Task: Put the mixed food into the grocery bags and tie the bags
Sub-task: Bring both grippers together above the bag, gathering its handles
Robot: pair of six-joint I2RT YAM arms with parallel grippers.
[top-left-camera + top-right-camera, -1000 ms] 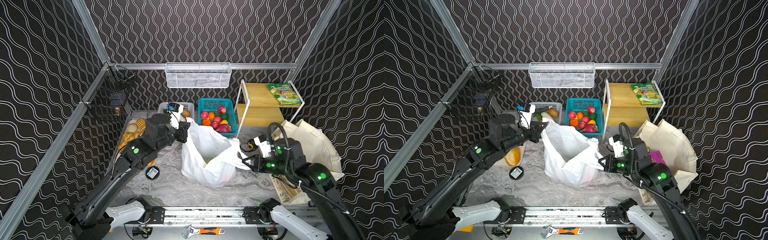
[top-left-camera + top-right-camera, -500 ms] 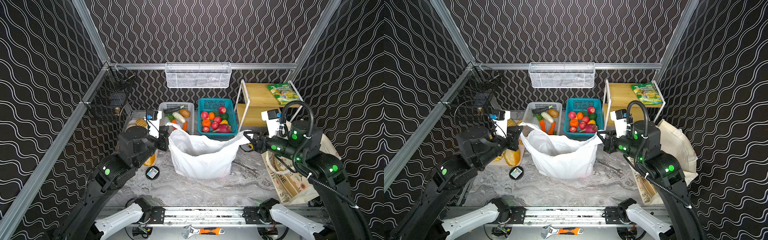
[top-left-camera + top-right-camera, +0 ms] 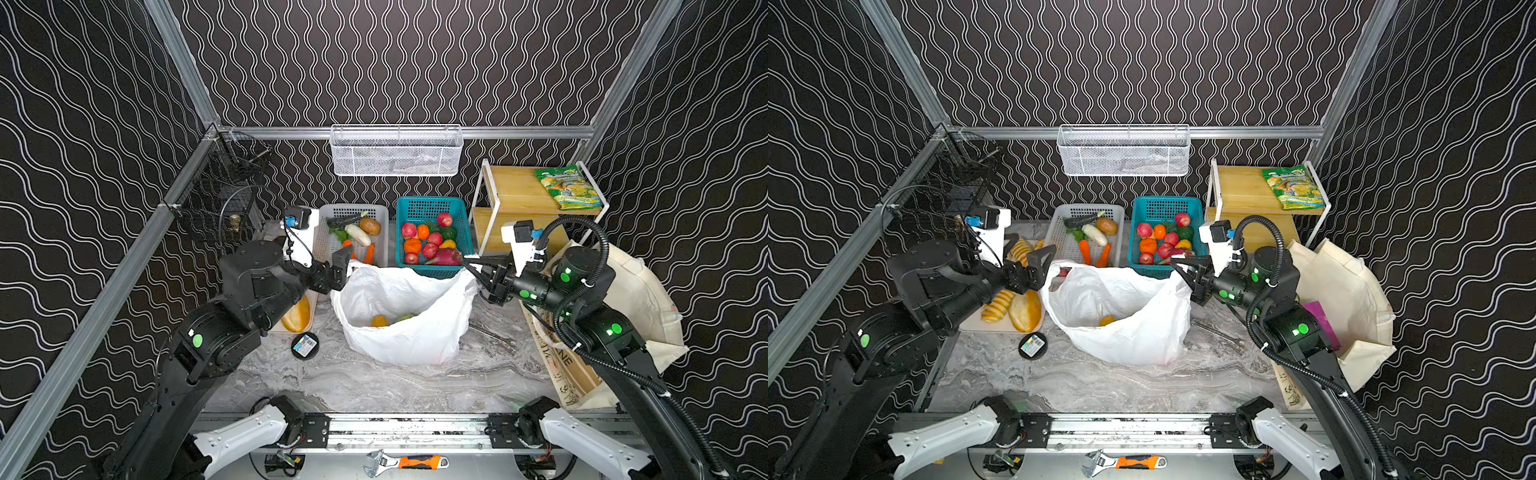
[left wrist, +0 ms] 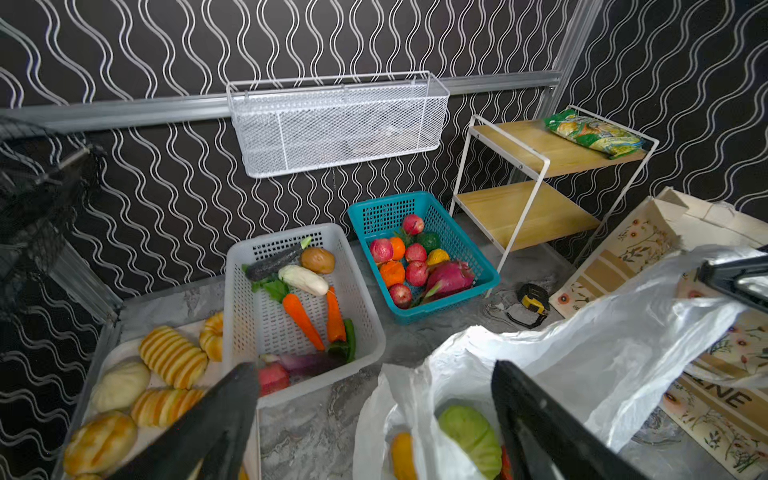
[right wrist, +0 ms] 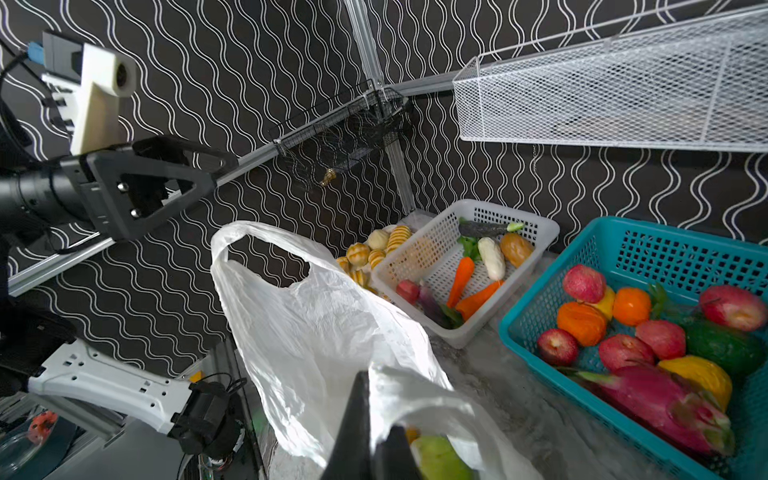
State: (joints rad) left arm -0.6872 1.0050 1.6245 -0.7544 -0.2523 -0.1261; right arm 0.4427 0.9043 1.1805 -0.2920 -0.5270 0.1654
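Note:
My right gripper should next go up slightly and open its fingers to let go of the bag's right rim (image 3: 465,276) (image 5: 400,392), because that rim is between them and the bag hangs below.
The white plastic grocery bag (image 3: 399,324) (image 3: 1121,316) sits open mid-table. Inside it lie a green cabbage (image 4: 469,436) (image 5: 440,457) and a yellow-orange piece (image 3: 380,321). My left gripper (image 3: 338,270) (image 4: 372,368) hangs open at the bag's left rim, its jaws wide and holding nothing. That side's loop handle (image 5: 266,241) stands free. My right gripper (image 3: 467,262) (image 5: 374,407) is shut on the bag's right handle. The cream canvas tote (image 3: 636,299) (image 4: 623,257) slumps at far right with a purple packet (image 3: 1320,324) in it. A purple aubergine (image 5: 428,303) lies in the white basket.
At the back stand a white basket (image 3: 353,212) of vegetables and a teal basket (image 3: 432,203) of fruit. A wooden shelf (image 3: 519,187) holds a green packet. A bread tray (image 3: 976,324), black puck (image 3: 304,345), wrench (image 3: 1217,332) and tape measure (image 4: 532,303) lie around the bag.
The left gripper has opened and let go of the bag's left handle. The bag, stretched taut between both grippers half a second ago, now sags on that side.

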